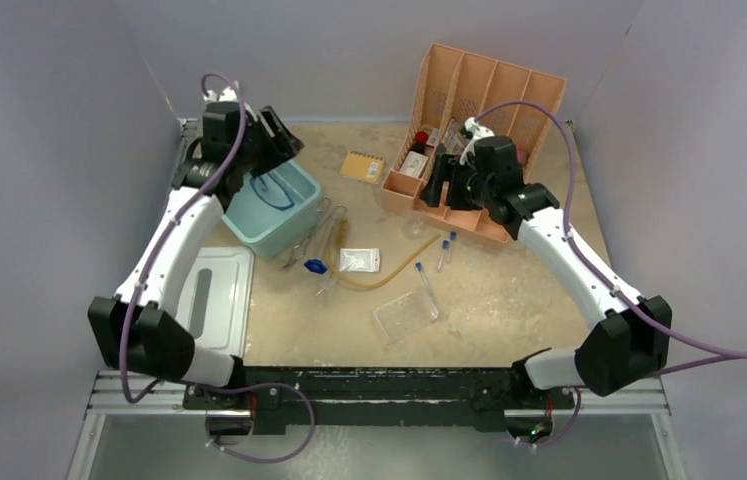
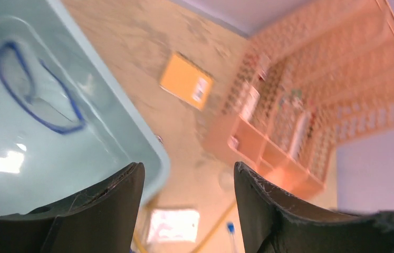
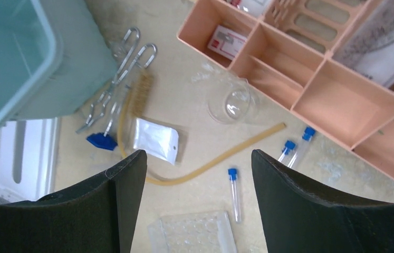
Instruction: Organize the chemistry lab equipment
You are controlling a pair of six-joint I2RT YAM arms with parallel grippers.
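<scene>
The graduated cylinder's tube (image 1: 321, 254) beside its blue base lies below the left gripper, back past the bin's rim, so the gripper will move back and down onto it.
Blue-framed goggles (image 1: 271, 192) lie inside the teal bin (image 1: 299, 215), also seen in the left wrist view (image 2: 31, 89). My left gripper (image 1: 284, 140) hovers open and empty above the bin's far right rim (image 2: 186, 174). My right gripper (image 1: 437, 185) is open and empty, high above the table by the peach divider (image 3: 197, 163). Below it lie three blue-capped test tubes (image 3: 233, 192) (image 3: 288, 150) (image 3: 303, 142), the clear tube rack (image 3: 192, 232), amber tubing (image 3: 210, 161), a small clear bag (image 3: 155, 138) and metal tongs (image 3: 121, 74).
The peach divider (image 1: 469, 130) with bottles stands at the back right. An orange notepad (image 1: 361, 166) lies left of it. A clear glass beaker (image 3: 231, 103) sits near the divider. A white lid (image 1: 214, 300) lies front left. A blue piece (image 3: 101, 141) lies by the tongs.
</scene>
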